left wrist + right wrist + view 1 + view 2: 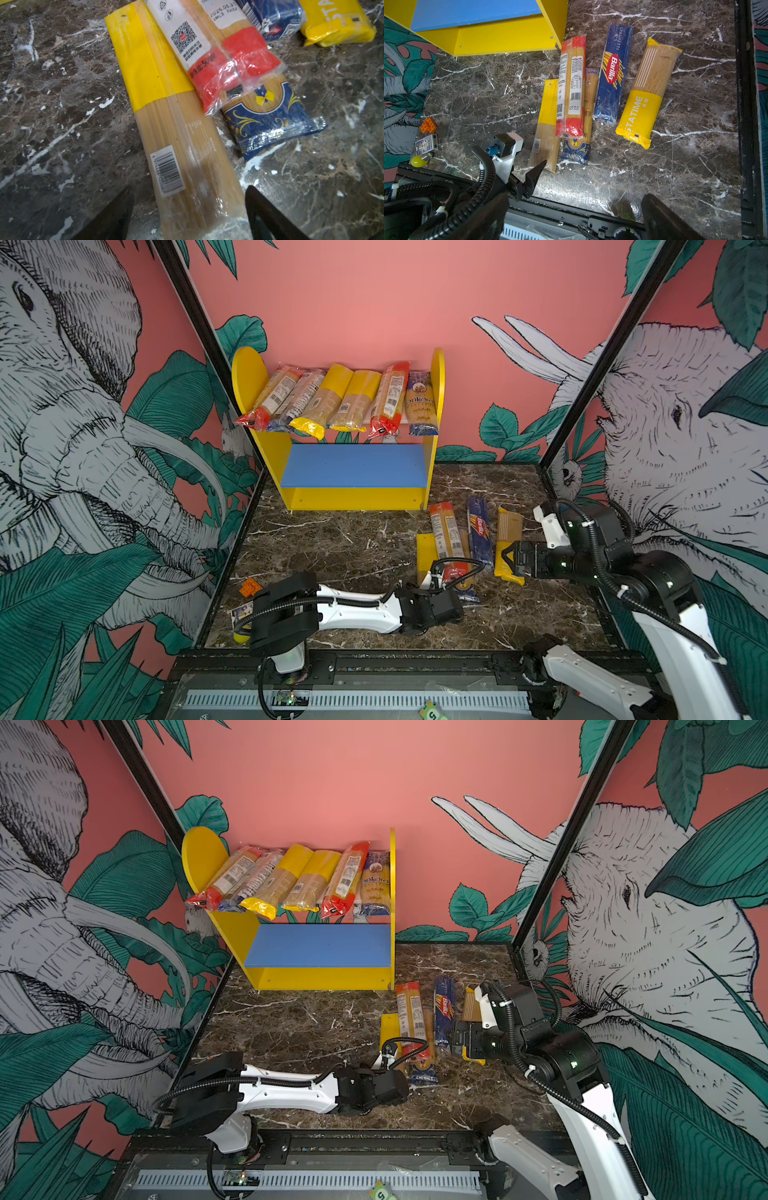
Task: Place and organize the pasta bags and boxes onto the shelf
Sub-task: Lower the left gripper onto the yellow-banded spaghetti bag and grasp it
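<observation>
The left gripper will next move down and close on the yellow-banded bag's clear end (195, 188) below its open fingers, because the red-ended bag (228, 68) leaves that clear end uncovered.
The shelf (257, 377) stands at the back; several pasta bags (345, 400) lie on its upper board, above the blue lower board (353, 466). More packs lie on the marble at the right: a yellow-banded bag (166, 124), a red-ended bag (228, 68) across it, a dark-blue-ended bag (270, 124), a Barilla box (612, 72) and a yellow Pastatime bag (643, 97). My left gripper (189, 199) is open, one finger on each side of the yellow-banded bag's clear end, not pressing on it. My right gripper (573, 199) hangs open above the Pastatime bag's near end (508, 562), holding nothing.
An orange toy brick (428, 124), a small printed box (426, 143) and a yellow bulb-shaped thing (418, 161) lie at the table's front left corner. Printed walls close in both sides and the back. A black rail (374, 659) runs along the front edge.
</observation>
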